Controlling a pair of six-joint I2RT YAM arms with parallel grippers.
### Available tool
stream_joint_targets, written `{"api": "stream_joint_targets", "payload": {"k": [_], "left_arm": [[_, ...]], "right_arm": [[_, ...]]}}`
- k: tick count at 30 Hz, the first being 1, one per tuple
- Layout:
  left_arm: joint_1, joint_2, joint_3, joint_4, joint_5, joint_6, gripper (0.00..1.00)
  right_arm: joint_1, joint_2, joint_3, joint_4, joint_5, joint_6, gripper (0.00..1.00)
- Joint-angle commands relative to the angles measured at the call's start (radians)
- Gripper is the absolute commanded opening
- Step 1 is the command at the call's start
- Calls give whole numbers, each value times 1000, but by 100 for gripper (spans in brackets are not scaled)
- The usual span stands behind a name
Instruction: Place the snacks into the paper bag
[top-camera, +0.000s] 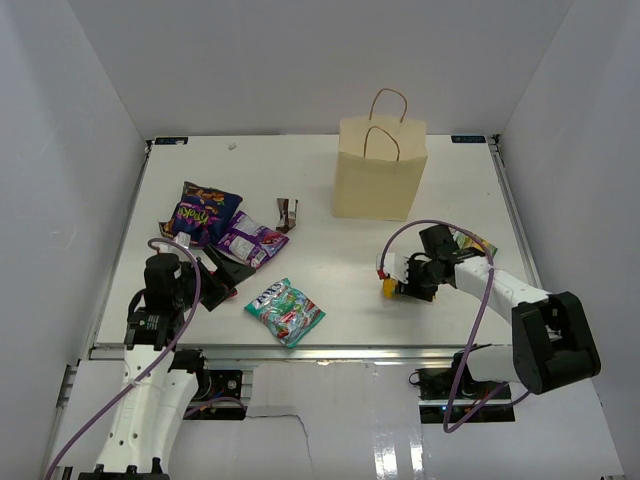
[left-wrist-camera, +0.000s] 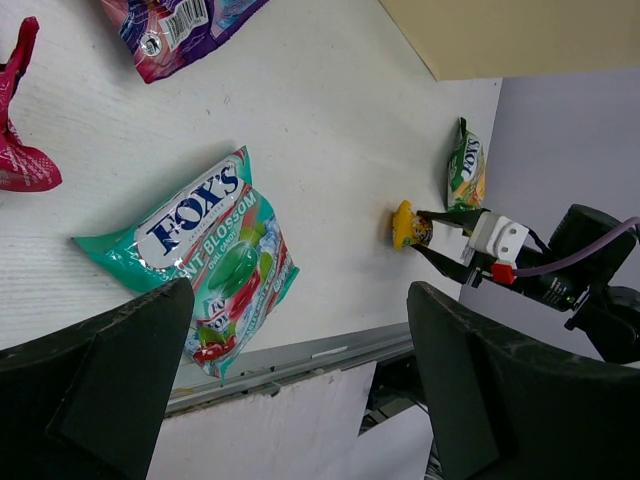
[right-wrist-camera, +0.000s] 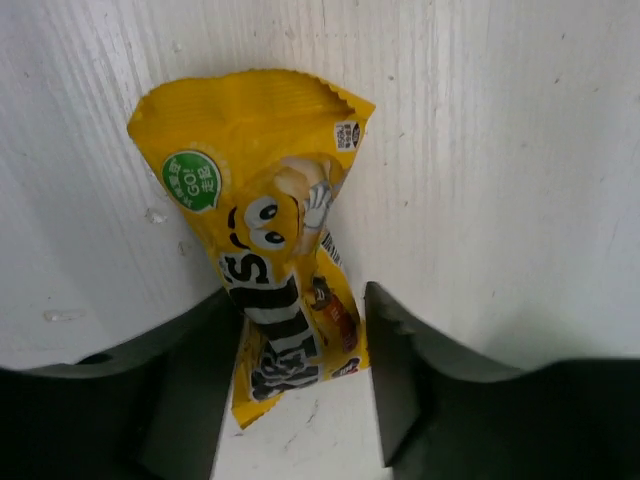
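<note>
My left gripper is going to lower across to the Fox's packet (left-wrist-camera: 200, 265) next, which is below and to its right in the top view. It will pinch the edge of the packet that faces the open fingers.
The tan paper bag (top-camera: 378, 175) stands upright at the back of the table. My right gripper (top-camera: 398, 280) is low on the table, its jaws closed against the sides of a yellow M&M's packet (right-wrist-camera: 265, 200), which also shows in the top view (top-camera: 389, 288). A green-yellow packet (top-camera: 472, 243) lies just behind that gripper. My left gripper (top-camera: 225, 280) is open and empty near the front left. A teal-white Fox's packet (left-wrist-camera: 200, 265) lies to its right. A dark blue-purple bag (top-camera: 205, 212), a purple packet (top-camera: 250, 240) and a small brown packet (top-camera: 288, 213) lie at the left.
A pink packet (left-wrist-camera: 20, 140) lies at the left edge of the left wrist view. The table's metal front rail (top-camera: 330, 352) runs just below the teal packet. White walls enclose the table on three sides.
</note>
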Motion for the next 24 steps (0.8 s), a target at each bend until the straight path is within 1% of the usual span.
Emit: {"api": "stream_joint_targets", "payload": {"k": [1, 2, 5, 6, 8, 9, 10, 11, 12, 13, 15, 16, 17, 18, 19, 21, 22, 23, 24], "left_arm": [[5, -25, -16, -8, 17, -11, 98], [5, -29, -23, -7, 18, -14, 98], [5, -48, -33, -8, 27, -23, 98], [5, -52, -39, -8, 29, -28, 98], [5, -58, -46, -10, 34, -38, 98], [5, -60, -49, -8, 32, -41, 98], [5, -55, -57, -8, 37, -46, 98], [5, -51, -62, -7, 40, -49, 98], [5, -46, -65, -5, 41, -51, 98], [5, -39, -72, -4, 46, -52, 98], [5, -28, -79, 6, 52, -54, 98], [5, -23, -86, 10, 55, -55, 98], [5, -15, -89, 22, 63, -58, 98], [5, -12, -92, 27, 67, -60, 98], [5, -9, -91, 30, 69, -61, 98], [5, -3, -89, 32, 70, -60, 98], [5, 1, -89, 32, 70, -60, 98], [5, 6, -91, 32, 72, -64, 98], [5, 9, -92, 32, 75, -67, 98]], "right_arm": [[4, 20, -7, 56, -30, 11, 49], [4, 24, 13, 26, -41, 23, 37], [1, 6, 42, -31, -105, 42, 27], [-1, -34, 59, -78, -132, 36, 24], [-2, -80, 88, -132, -223, 33, 22], [-2, -121, 149, -207, -263, 28, 20], [-2, -140, 188, -238, -338, 36, 19], [-2, -155, 234, -256, -366, 56, 18], [-2, -175, 351, -302, -398, 76, 17], [-2, -177, 417, -310, -445, 143, 16], [-2, -151, 559, -297, -475, 238, 12], [-4, -132, 707, -292, -481, 326, 11], [-5, -112, 775, -275, -476, 380, 8], [-5, -71, 836, -249, -455, 442, 8], [-18, -49, 943, -190, -447, 550, 8], [-28, 4, 1021, -117, -415, 664, 8], [-41, 24, 1051, -43, -369, 716, 8], [-48, 43, 1108, -11, -355, 794, 8], [-53, 85, 1136, 15, -305, 836, 8]]}}
